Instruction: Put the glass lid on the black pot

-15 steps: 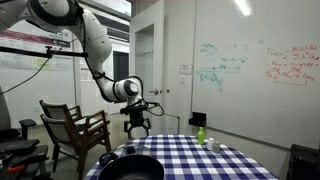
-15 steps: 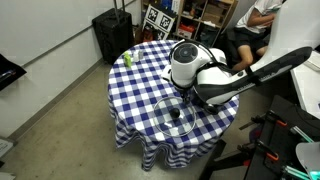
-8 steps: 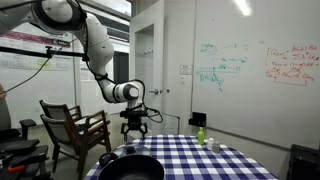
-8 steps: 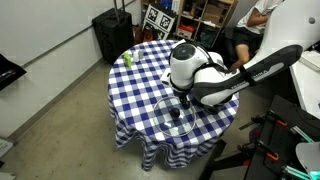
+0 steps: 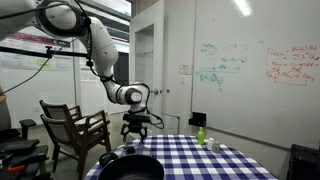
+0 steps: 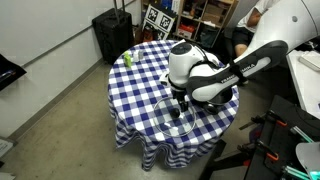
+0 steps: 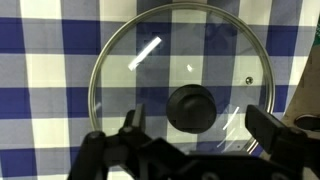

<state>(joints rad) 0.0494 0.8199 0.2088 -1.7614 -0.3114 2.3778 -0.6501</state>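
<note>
The black knob (image 6: pixel 176 112) (image 7: pixel 192 108) is below the robot's gripper, lined up between its open fingers, so the robot will lower the gripper until the fingers are on either side of the knob and close them.
The glass lid (image 7: pixel 150 70), a round clear dome with a metal rim and a black knob (image 7: pixel 192 108), lies flat on the blue-and-white checked tablecloth. It also shows in an exterior view (image 6: pixel 175 116). My gripper (image 7: pixel 198 124) is open and hangs right above the lid, one finger on each side of the knob, not touching it. It shows in both exterior views (image 5: pixel 138 124) (image 6: pixel 181 100). The black pot (image 5: pixel 130 166) stands at the near table edge. In the wrist view only a dark edge (image 7: pixel 306 100) shows at the right.
A small green bottle (image 5: pixel 200 134) (image 6: pixel 127 58) stands on the far side of the round table (image 6: pixel 140 95). A dark wooden chair (image 5: pixel 75 125) stands beside the table. A black case (image 6: pixel 110 35) and a person (image 6: pixel 255 20) are beyond it.
The arm has lowered the open gripper a little toward the lid. The lid and the pot have not moved.
</note>
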